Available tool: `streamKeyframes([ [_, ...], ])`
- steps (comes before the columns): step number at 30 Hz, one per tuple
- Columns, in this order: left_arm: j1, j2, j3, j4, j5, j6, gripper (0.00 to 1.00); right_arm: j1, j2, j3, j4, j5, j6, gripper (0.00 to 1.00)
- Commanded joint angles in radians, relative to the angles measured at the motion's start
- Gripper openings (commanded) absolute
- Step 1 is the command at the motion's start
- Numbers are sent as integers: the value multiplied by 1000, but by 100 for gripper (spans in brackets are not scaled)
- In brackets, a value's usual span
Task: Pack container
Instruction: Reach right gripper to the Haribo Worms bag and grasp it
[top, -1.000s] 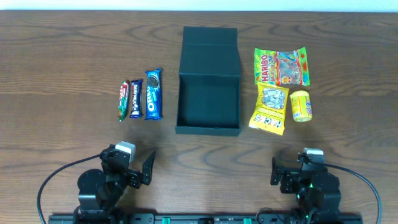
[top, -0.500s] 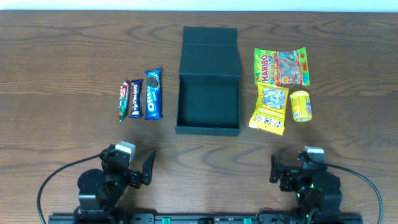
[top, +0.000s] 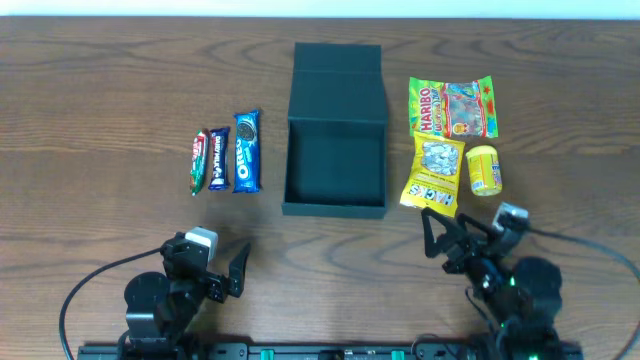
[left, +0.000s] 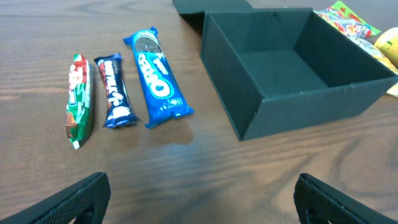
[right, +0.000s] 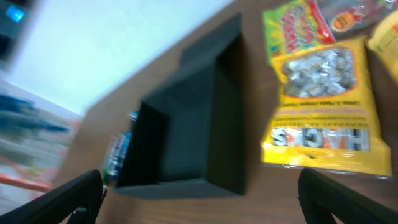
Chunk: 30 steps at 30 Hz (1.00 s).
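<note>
My right gripper is closer in than the Haribo bag, which lies outward beyond the Hacks, so next it should reach outward past the yellow Hacks bag and down onto the Haribo's clear window (top: 462, 108) (right: 348, 14).
The container (top: 335, 165) is a dark teal square box standing open at the table's centre, its lid flap (top: 337, 80) lying flat behind it. It is empty, as the left wrist view (left: 280, 65) and the blurred right wrist view (right: 180, 149) also show. My left gripper (top: 226, 274) is open and empty near the front edge, left of the box. My right gripper (top: 446, 236) is open and empty just in front of the yellow Hacks bag (top: 433, 174), angled toward the box. Both wrist views show the fingers wide apart, the left gripper (left: 200, 205) and the right gripper (right: 205, 202).
Left of the box lie a green bar (top: 198, 162), a dark blue bar (top: 217, 158) and an Oreo pack (top: 246, 151). Right of it lie a Haribo bag (top: 452, 107) and a small yellow tub (top: 484, 169) beside the Hacks bag.
My right arm has moved forward and turned left, bringing its gripper close to the Hacks bag. The left arm and all objects have not moved.
</note>
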Motion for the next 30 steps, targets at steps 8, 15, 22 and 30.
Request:
streamKeyframes([
  [8,2,-8,-17,-3,11,-8,96,1,1160,892,-161,340,-405,99],
  [15,2,-8,-17,-3,11,-8,95,-18,1666,1284,-282,369,-403,99],
  [22,2,-8,-17,-3,11,-8,95,-51,1870,1301,-261,406,-393,99],
  [30,2,-8,-17,-3,11,-8,95,-51,1947,1300,-253,406,-393,18],
])
